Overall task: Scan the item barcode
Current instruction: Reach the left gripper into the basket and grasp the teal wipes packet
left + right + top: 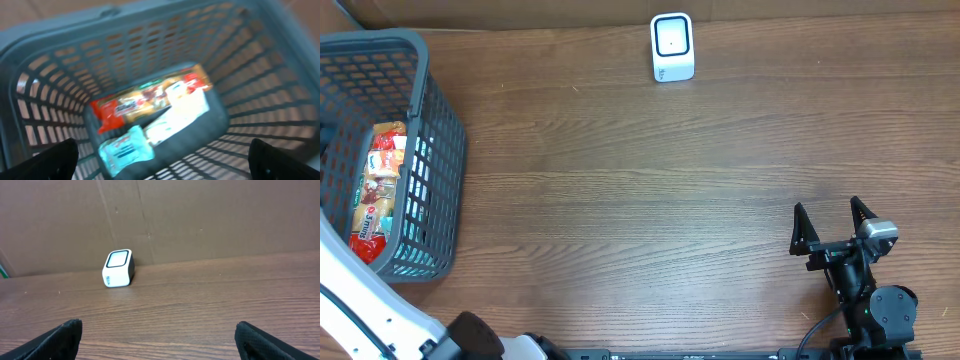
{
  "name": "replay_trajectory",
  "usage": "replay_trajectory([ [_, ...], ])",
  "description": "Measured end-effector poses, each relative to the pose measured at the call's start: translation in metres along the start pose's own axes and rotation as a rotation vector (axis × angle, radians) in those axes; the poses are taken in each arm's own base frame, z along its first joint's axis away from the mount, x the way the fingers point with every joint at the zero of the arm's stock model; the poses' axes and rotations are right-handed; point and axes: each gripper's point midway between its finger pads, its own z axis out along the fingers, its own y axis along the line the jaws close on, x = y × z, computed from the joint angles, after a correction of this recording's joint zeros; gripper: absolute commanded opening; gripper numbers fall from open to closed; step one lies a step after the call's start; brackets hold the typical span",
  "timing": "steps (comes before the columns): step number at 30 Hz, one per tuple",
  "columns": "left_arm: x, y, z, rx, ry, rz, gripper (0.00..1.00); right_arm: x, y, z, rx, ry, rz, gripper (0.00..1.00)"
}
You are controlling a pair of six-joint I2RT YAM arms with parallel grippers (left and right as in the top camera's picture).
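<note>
My open left gripper lowers between the basket's sides onto the teal pack point(387, 225) point(125, 150) next and closes, since the pack lies uncovered on the basket's bottom below.
A grey plastic basket point(435, 150) stands at the table's left edge with several packaged items in it. In the left wrist view, blurred, I see a red and orange snack pack point(145, 100), a white pack point(182, 110) and a teal pack point(125, 150) on the basket floor. My left gripper point(162, 162) hangs open above them, touching nothing. The white barcode scanner point(672, 47) stands at the back of the table and also shows as the scanner point(118, 268) in the right wrist view. My right gripper point(832, 228) is open and empty near the front right, facing the scanner.
A brown cardboard wall point(200, 220) runs behind the scanner. The wooden table point(640, 200) is bare between basket and right arm. The white left arm point(365, 305) reaches in from the front left corner toward the basket.
</note>
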Motion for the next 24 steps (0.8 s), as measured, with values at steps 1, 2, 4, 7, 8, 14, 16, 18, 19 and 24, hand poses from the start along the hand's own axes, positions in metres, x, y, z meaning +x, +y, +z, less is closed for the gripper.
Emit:
replay_trajectory([
  [1, 0.005, 0.005, 0.011, -0.019, 0.027, -0.002, 1.00, 0.000, 0.000, 0.000, 0.000, 0.000, 0.000, 1.00],
  [2, 0.011, 0.011, 0.025, -0.038, 0.062, 0.000, 1.00, 0.000, 0.000, 0.000, 0.000, 0.000, 0.000, 1.00],
  [4, 0.029, 0.020, 0.055, -0.078, 0.146, 0.027, 1.00, 0.000, 0.000, 0.000, 0.000, 0.000, 0.000, 1.00],
  [7, 0.066, 0.031, 0.102, -0.129, 0.310, 0.108, 0.98, 0.000, 0.000, 0.000, 0.000, 0.000, 0.000, 1.00],
  [8, 0.079, 0.034, 0.117, -0.145, 0.366, 0.135, 0.98, 0.000, 0.000, 0.000, 0.000, 0.000, 0.000, 1.00],
  [14, 0.115, 0.046, 0.166, -0.194, 0.526, 0.230, 0.97, 0.000, 0.000, 0.000, 0.000, 0.000, 0.000, 1.00],
  [16, 0.118, 0.047, 0.172, -0.196, 0.540, 0.253, 0.99, 0.000, 0.000, 0.000, 0.000, 0.000, 0.000, 1.00],
  [18, 0.121, 0.049, 0.175, -0.202, 0.552, 0.275, 1.00, 0.000, 0.000, 0.000, 0.000, 0.000, 0.000, 1.00],
  [19, 0.123, 0.051, 0.177, -0.207, 0.561, 0.290, 1.00, 0.000, 0.000, 0.000, 0.000, 0.000, 0.000, 1.00],
  [24, 0.138, 0.058, 0.187, -0.227, 0.630, 0.335, 0.99, 0.000, 0.000, 0.000, 0.000, 0.000, 0.000, 1.00],
])
